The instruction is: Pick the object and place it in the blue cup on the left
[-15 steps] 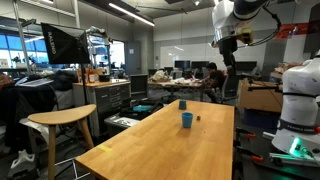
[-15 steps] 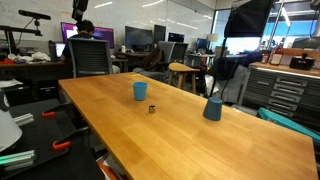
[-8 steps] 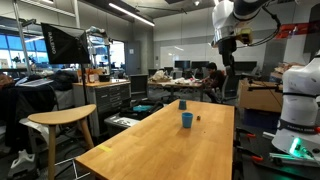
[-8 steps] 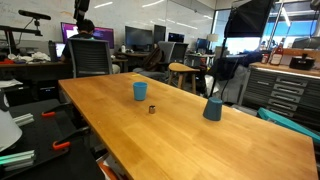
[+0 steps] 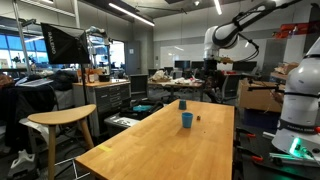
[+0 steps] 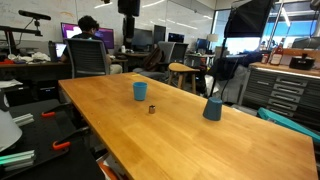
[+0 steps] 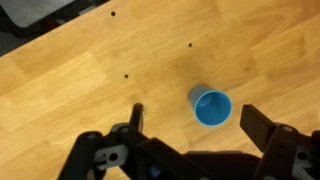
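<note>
The object (image 6: pixel 152 109) is on the tabletop next to the first cup, far below my open fingers, so I will next move my gripper a long way down onto the dark lump.
Two blue cups stand on the long wooden table, seen in both exterior views: one (image 5: pixel 186 120) (image 6: pixel 140 91) and another (image 5: pixel 182 104) (image 6: pixel 212 109). The object, a tiny dark lump (image 5: pixel 197 119) (image 6: pixel 152 109), lies on the table beside the first cup. My gripper (image 5: pixel 209 66) (image 6: pixel 128 6) hangs high above the table, open and empty. In the wrist view the gripper (image 7: pixel 194 112) has its jaws spread wide, with a blue cup (image 7: pixel 211 106) far below between them. I cannot tell the object in the wrist view.
A wooden stool (image 5: pixel 62 120) stands by the table's near corner. Office chairs (image 6: pixel 90 58) and desks with monitors line the far side. A white machine (image 5: pixel 300 95) stands beside the table. Small dark dots (image 7: pixel 126 77) mark the tabletop.
The arm has swung from the upper right, lower and out over the table's far end. The gripper now shows at the top of an exterior view. Cups and object have not moved.
</note>
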You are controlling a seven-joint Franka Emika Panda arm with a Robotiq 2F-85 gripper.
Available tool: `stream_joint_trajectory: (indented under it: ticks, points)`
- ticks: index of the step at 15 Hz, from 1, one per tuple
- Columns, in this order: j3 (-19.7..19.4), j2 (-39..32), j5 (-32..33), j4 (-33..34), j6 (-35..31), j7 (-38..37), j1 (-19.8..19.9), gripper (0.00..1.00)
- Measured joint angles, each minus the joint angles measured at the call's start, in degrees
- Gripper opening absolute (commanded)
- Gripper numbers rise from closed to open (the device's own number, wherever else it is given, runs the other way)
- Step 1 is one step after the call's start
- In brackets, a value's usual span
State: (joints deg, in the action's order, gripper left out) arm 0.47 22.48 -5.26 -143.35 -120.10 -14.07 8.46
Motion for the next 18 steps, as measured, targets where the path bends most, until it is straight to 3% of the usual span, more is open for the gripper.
stream_joint_trajectory:
  ticks: [5,8,12,17,18]
  points:
    - [-2.0,-17.8,5.9,0.8,-22.2,-4.3,3.0,1.00]
    - [-3.2,-27.2,8.9,2.5,-30.3,-7.7,2.9,1.00]
    - [-5.3,-36.0,9.5,5.8,-33.2,-9.6,0.7,1.00]
    - [-6.0,-41.0,7.7,7.6,-33.2,-9.7,-1.1,1.00]
    - [-6.0,-41.6,7.0,7.7,-33.2,-9.7,-1.3,0.75]
